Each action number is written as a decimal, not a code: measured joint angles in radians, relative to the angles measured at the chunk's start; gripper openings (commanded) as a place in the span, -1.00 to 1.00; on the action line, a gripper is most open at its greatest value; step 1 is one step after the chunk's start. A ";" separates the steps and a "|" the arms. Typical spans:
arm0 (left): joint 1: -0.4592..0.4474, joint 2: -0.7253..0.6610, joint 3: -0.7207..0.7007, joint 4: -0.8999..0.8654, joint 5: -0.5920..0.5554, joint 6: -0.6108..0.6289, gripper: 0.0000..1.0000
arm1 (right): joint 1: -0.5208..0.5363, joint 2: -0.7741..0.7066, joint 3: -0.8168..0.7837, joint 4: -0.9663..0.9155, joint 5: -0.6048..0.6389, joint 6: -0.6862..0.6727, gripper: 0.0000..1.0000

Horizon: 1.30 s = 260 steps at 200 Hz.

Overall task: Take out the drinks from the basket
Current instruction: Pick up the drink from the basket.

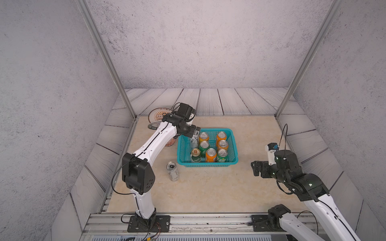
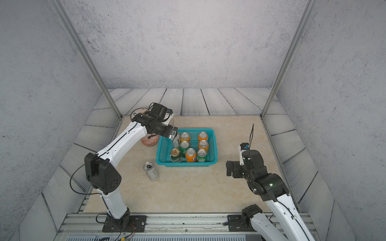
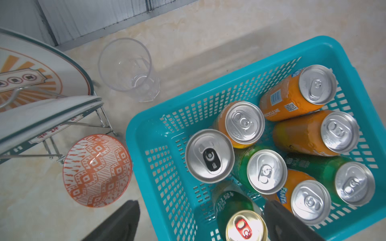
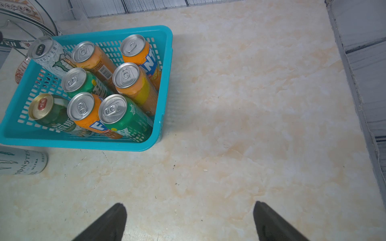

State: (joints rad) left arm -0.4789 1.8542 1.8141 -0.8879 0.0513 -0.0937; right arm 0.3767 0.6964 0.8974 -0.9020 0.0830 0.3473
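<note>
The slim silver-white can has an open gap between it and the basket's side, so I need to lower my left gripper around the slim can's upper end (image 2: 176, 139) (image 3: 210, 155) and close.
The teal basket (image 1: 206, 165) sits mid-table and holds several upright drinks: orange cans (image 1: 221, 136), green cans (image 1: 221, 154), a gold-topped green can (image 3: 244, 226) and a slim silver-white can (image 3: 210, 155) in its far left part. Another silver-white can (image 1: 172, 171) stands on the table just outside the basket's near left corner. My left gripper (image 3: 201, 210) hangs open over the basket's left wall, one finger (image 3: 125, 221) outside it and the other above the cans. My right gripper (image 4: 189, 219) is open over bare table, to the right of the basket.
A wire dish rack with patterned plates (image 3: 41, 87), an orange patterned bowl (image 3: 97, 170) and a clear cup (image 3: 127, 66) crowd the far left beside the basket. Metal frame posts (image 1: 279, 112) mark the table's back corners.
</note>
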 measured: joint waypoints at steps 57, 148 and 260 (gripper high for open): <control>0.000 0.114 0.044 -0.028 0.032 0.023 0.91 | 0.000 0.002 0.000 0.000 0.000 0.000 0.99; 0.000 0.240 0.140 -0.074 0.043 0.045 0.54 | 0.000 0.009 0.000 0.001 0.000 0.000 0.99; -0.001 0.312 0.194 -0.135 0.053 0.044 0.19 | 0.000 0.013 -0.003 0.002 0.000 -0.002 0.99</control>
State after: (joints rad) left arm -0.4801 2.1666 2.0083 -1.0225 0.1043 -0.0498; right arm 0.3767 0.7097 0.8944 -0.9005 0.0826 0.3458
